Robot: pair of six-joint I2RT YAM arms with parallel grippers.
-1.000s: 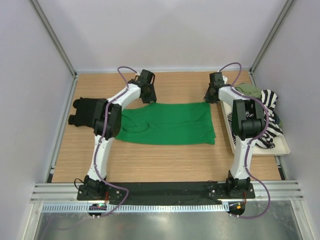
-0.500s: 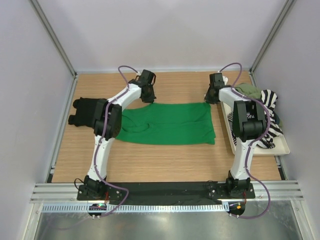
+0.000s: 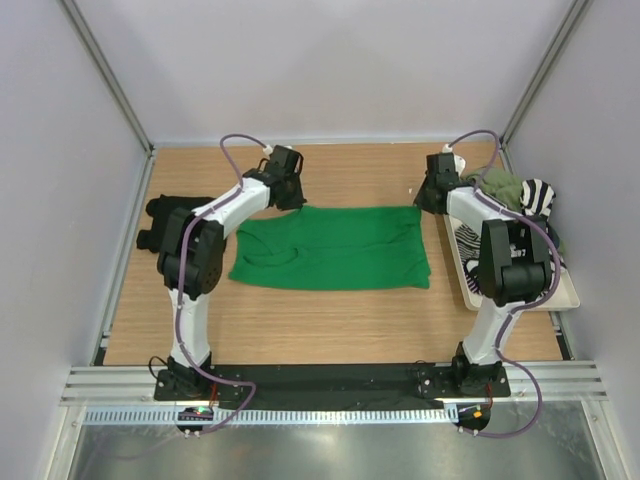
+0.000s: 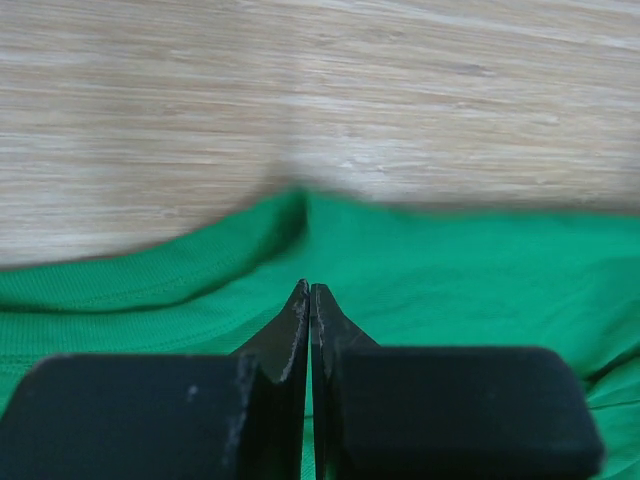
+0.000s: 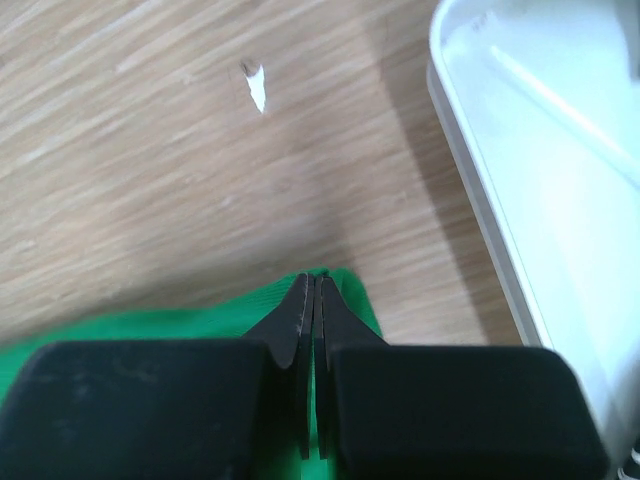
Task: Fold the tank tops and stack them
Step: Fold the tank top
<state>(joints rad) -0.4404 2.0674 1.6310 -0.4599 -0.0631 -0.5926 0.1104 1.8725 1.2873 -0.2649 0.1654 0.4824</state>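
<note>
Next, my right gripper draws the pinched corner back toward the near green corner by the tray, folding the spread cloth, and then releases.
The bright green tank top (image 3: 335, 247) lies spread flat in the middle of the table. My left gripper (image 3: 291, 203) is at its far left edge, my right gripper (image 3: 424, 205) at its far right corner. In the left wrist view the left gripper (image 4: 309, 288) is shut, pinching green cloth (image 4: 450, 270) whose edge rises in a small peak. In the right wrist view the right gripper (image 5: 314, 278) is shut on the green corner (image 5: 355, 295). A black tank top (image 3: 168, 222) lies folded at the left. Striped (image 3: 540, 195) and olive (image 3: 500, 183) tank tops are piled in the tray.
A white tray (image 3: 570, 290) stands along the right side of the table; its rim (image 5: 470, 170) is close to the right of my right gripper. Bare wooden tabletop (image 3: 330, 315) lies in front of the green top. Walls enclose the table at the back and on both sides.
The left gripper has closed on the green top's far edge. The left arm's elbow has swung left, and the right arm has shifted slightly right.
</note>
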